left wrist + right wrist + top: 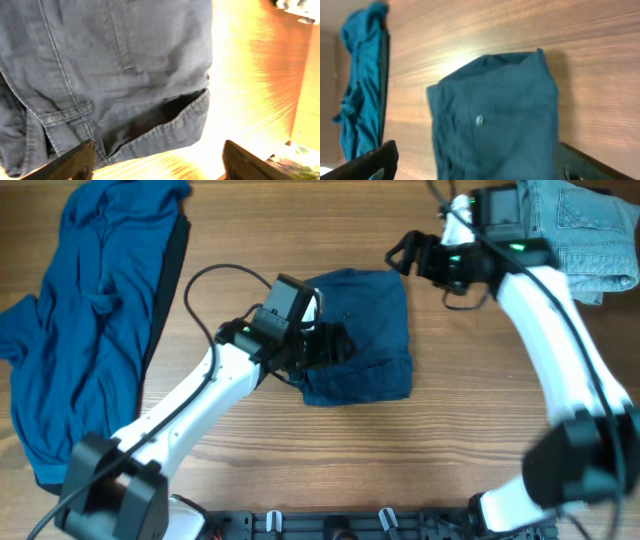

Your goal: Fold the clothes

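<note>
The right gripper moves back next, then lowers to the middle of the shorts' edge (407,326) (556,123) facing the denim.
Folded dark blue shorts (365,330) lie in the middle of the table. They also fill the left wrist view (115,65) and show in the right wrist view (495,125). My left gripper (335,345) is open, raised above the middle of the shorts, and holds nothing. In the left wrist view its fingers (160,162) spread wide. My right gripper (405,253) is open and empty just beyond the shorts' far right corner. In its own view its fingers (477,167) stand wide apart, looking down on the shorts.
A crumpled teal shirt (90,320) over a dark garment covers the table's left side and shows in the right wrist view (362,85). Light blue denim (585,230) lies at the far right corner. Bare wood (400,460) lies in front of the shorts.
</note>
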### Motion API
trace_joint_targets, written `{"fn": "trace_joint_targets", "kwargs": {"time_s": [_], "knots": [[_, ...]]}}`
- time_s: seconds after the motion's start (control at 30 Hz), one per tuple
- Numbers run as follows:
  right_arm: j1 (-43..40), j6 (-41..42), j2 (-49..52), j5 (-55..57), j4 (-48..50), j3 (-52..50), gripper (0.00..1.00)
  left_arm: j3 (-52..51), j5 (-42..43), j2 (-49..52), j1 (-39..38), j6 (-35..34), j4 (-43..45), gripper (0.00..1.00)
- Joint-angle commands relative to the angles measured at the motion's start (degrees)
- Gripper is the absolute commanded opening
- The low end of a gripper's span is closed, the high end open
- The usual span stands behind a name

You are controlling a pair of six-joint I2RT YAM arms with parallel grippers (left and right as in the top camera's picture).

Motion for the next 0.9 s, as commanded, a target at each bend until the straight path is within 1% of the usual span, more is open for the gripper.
{"fn": "trace_joint_targets", "kwargs": {"time_s": [0.0,0.07,0.1,0.17,0.2,0.3,0.33,0.4,0.6,0.67,0.73,0.87], "knots": [[-0.2,-1.4,-3.9,7.7,-8.3,0.5,1.0,-0.2,-2.8,-1.2,0.6,1.8,-0.2,0.99],[-0.2,-5.4,-3.6,8.4,-12.6,-0.1,0.99,-0.2,-3.7,-1.2,0.8,1.8,-0.3,1.0],[-0.2,-7.8,-3.2,8.4,-13.6,-2.1,0.99,-0.2,-5.0,-1.2,0.8,1.8,-0.3,1.0],[-0.6,-10.6,-2.1,8.4,-13.4,-5.6,1.0,-0.2,-8.3,-1.2,0.9,1.8,-1.1,1.0],[-0.6,-11.7,-1.0,8.2,-12.9,-7.4,0.99,-0.2,-11.3,-1.2,1.0,1.7,-2.3,1.0],[-0.6,-14.9,2.6,6.8,-11.5,-10.0,1.0,-0.2,-15.1,-1.2,2.3,1.7,-4.9,1.0],[-0.6,-17.2,4.4,4.5,-10.8,-10.8,1.0,-0.2,-15.8,-1.2,3.0,1.7,-5.7,1.0],[-0.6,-20.2,8.3,1.3,-10.5,-10.9,0.99,-0.2,-15.8,-1.2,4.7,1.8,-6.6,1.0],[-0.6,-23.0,18.9,0.7,-8.6,-10.9,0.99,-0.2,-15.8,-1.2,8.4,1.8,-9.0,1.0],[-0.6,-25.6,21.0,-2.5,-7.5,-10.9,1.0,-0.2,-15.8,-1.2,8.5,1.8,-9.0,1.0],[-0.5,-25.9,22.6,-5.5,-6.3,-10.9,1.0,-0.2,-15.8,-1.2,8.5,1.8,-9.0,1.0],[0.1,-25.9,24.5,-8.0,-4.3,-10.9,0.99,-0.2,-15.8,-1.2,8.5,1.8,-9.0,1.0]]}}
